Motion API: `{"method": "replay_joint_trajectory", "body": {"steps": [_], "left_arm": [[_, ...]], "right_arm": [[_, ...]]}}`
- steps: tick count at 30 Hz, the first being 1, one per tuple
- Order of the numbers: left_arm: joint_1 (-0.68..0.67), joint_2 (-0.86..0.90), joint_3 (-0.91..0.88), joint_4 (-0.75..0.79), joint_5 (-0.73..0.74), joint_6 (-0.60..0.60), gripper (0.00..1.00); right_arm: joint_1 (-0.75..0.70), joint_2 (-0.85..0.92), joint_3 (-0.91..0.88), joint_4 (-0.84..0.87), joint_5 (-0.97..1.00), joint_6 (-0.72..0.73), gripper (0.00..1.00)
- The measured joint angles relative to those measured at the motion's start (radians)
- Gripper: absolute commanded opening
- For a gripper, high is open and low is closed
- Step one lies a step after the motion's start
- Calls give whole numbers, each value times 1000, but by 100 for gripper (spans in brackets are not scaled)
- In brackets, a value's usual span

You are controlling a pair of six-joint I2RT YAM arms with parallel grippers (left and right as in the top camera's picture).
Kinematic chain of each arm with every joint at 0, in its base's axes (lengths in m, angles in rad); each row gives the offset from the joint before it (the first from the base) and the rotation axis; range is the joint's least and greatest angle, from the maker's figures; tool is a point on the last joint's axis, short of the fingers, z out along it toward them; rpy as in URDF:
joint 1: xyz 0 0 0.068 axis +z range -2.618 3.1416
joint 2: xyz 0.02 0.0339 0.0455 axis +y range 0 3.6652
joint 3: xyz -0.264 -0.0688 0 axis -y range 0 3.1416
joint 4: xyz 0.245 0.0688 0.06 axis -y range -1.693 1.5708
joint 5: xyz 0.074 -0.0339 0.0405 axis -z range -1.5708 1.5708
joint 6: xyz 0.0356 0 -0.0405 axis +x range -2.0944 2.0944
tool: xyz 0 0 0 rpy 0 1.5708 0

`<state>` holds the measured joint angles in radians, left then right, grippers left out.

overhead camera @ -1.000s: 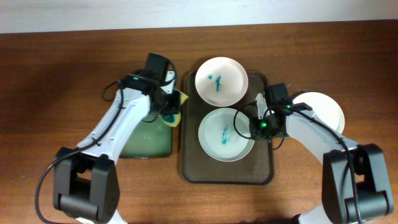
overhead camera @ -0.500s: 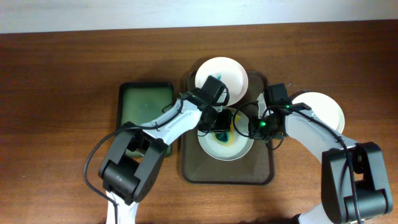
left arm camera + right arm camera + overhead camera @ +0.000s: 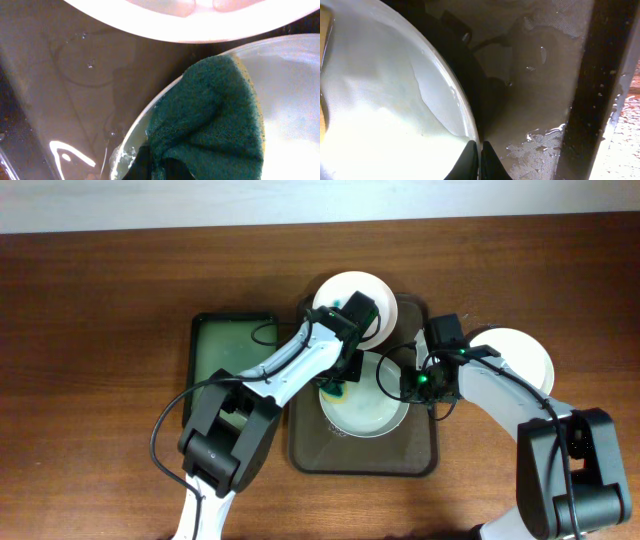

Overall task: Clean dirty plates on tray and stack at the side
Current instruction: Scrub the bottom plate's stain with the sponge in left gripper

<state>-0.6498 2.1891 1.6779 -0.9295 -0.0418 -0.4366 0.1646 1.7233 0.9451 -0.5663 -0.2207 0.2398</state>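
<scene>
My left gripper has the dark green tray (image 3: 222, 348) to its left in the overhead view, so it needs to go up and move over the tray to let go of the sponge.
Two white plates sit on the brown tray (image 3: 310, 450). The near plate (image 3: 372, 412) is wet and soapy. The far plate (image 3: 378, 302) is partly under my left arm. My left gripper (image 3: 340, 380) is shut on a green and yellow sponge (image 3: 210, 120) and presses it on the near plate's left rim (image 3: 150, 112). My right gripper (image 3: 479, 159) is shut on that plate's right rim (image 3: 465, 120). A clean white plate (image 3: 520, 355) lies on the table right of the tray.
A dark green tray of water (image 3: 225, 345) stands left of the brown tray. The brown tray's floor is wet (image 3: 540, 125), and its raised edge (image 3: 590, 90) runs beside my right gripper.
My left arm swung from the green water tray over to the near plate with the sponge. The green marks on that plate no longer show. My right gripper has stayed on the rim.
</scene>
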Motion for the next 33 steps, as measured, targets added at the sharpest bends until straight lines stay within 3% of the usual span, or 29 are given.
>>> {"method": "replay_joint_trajectory", "body": {"steps": [3,6,8,15,18,29,33], "left_arm": [[1,13,1,36,95,11,0],[-2,44,2,151,359,11,0],[-13,61,3,175,460,14,0],[-50,79,7,134,591,14,0],[-47,80,19,56,555,15,0],[58,37,30,-55,141,18,0],[56,36,26,-23,159,18,0]], "right_arm": [[0,0,0,0,-1,0,4],[0,0,0,-4,3,0,4],[0,0,0,-5,6,3,4],[-1,0,0,-5,6,11,4],[0,0,0,-6,3,11,4],[14,2,-1,10,-43,18,4],[13,2,-1,9,-41,18,4]]}}
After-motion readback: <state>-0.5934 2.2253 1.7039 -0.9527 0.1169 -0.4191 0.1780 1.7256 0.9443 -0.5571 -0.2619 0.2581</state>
